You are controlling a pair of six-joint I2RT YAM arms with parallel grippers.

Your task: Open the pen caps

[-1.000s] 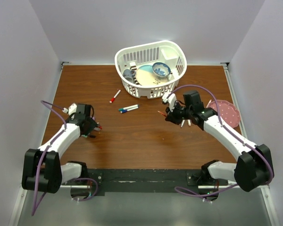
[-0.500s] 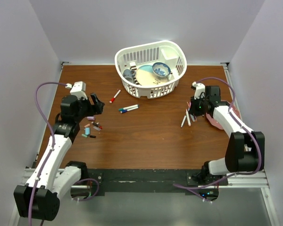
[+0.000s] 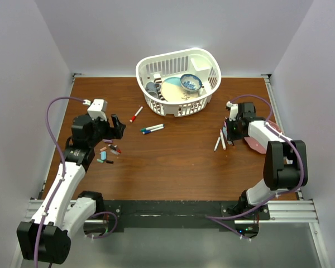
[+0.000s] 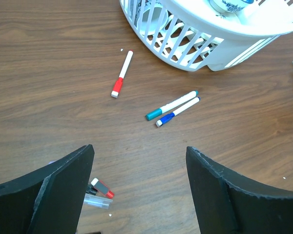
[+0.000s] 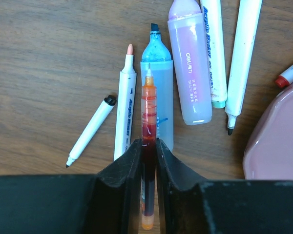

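Observation:
My left gripper should next go down, outward and to the right in the top view onto the red marker's cap, because the cap is below my fingers and farther outward.
Several loose pen caps (image 3: pixel 106 154) lie in a small pile at the left; a red cap (image 4: pixel 103 188) shows beside my left finger. My left gripper (image 3: pixel 116 124) is open and empty above the table, just right of the pile (image 4: pixel 139 195). A red-capped marker (image 4: pixel 121 75), a teal-capped marker (image 4: pixel 171 105) and a blue-capped marker (image 4: pixel 177 112) lie in front of it, caps on. My right gripper (image 5: pixel 148 146) is shut on an uncapped orange pen (image 5: pixel 148 102), held just above several uncapped markers and highlighters (image 5: pixel 158 73) at the right (image 3: pixel 223 139).
A white basket (image 3: pixel 181 107) holding a plate and bowl stands at the back centre; its wall shows in the left wrist view (image 4: pixel 185 44). A pink plate (image 3: pixel 263 140) lies right of the uncapped pens, its rim in the right wrist view (image 5: pixel 278 131).
My left arm has lifted off the cap pile and swung up and right, open. My right gripper has carried the orange pen to the right, over the uncapped pens by the pink plate.

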